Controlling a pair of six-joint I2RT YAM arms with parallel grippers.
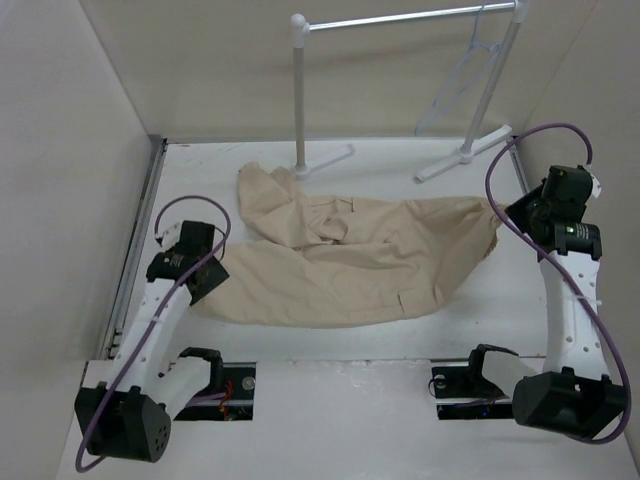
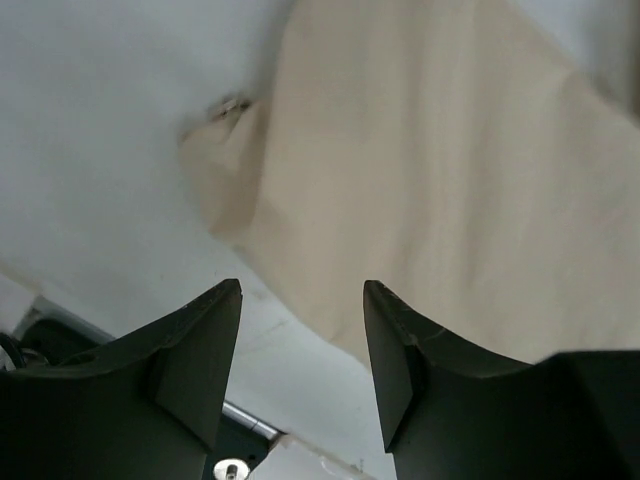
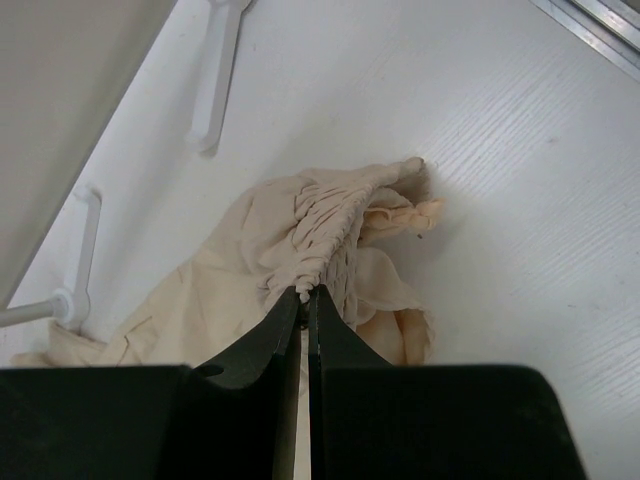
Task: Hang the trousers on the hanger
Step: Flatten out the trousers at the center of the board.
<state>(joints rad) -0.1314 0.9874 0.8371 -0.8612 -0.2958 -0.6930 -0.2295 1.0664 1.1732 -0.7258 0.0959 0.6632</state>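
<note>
My right gripper will pull the waistband back and to the right in the top view, over the bare tabletop, and release it there, because the trousers (image 1: 340,260) lie wrinkled.
The beige trousers (image 1: 340,260) lie spread across the middle of the white table. My right gripper (image 1: 515,215) is shut on their gathered elastic waistband (image 3: 330,235) at the garment's right end. My left gripper (image 1: 210,280) is open and empty at the trousers' near left edge; in the left wrist view the cloth (image 2: 430,170) lies just ahead of its fingertips (image 2: 225,300). The pale hanger (image 1: 462,80) hangs by its hook from the rack's bar at the back right.
A white-posted clothes rack with a metal bar (image 1: 400,18) stands at the back, its feet (image 1: 325,160) on the table. Beige walls enclose the sides. A metal rail (image 1: 135,260) runs along the table's left edge.
</note>
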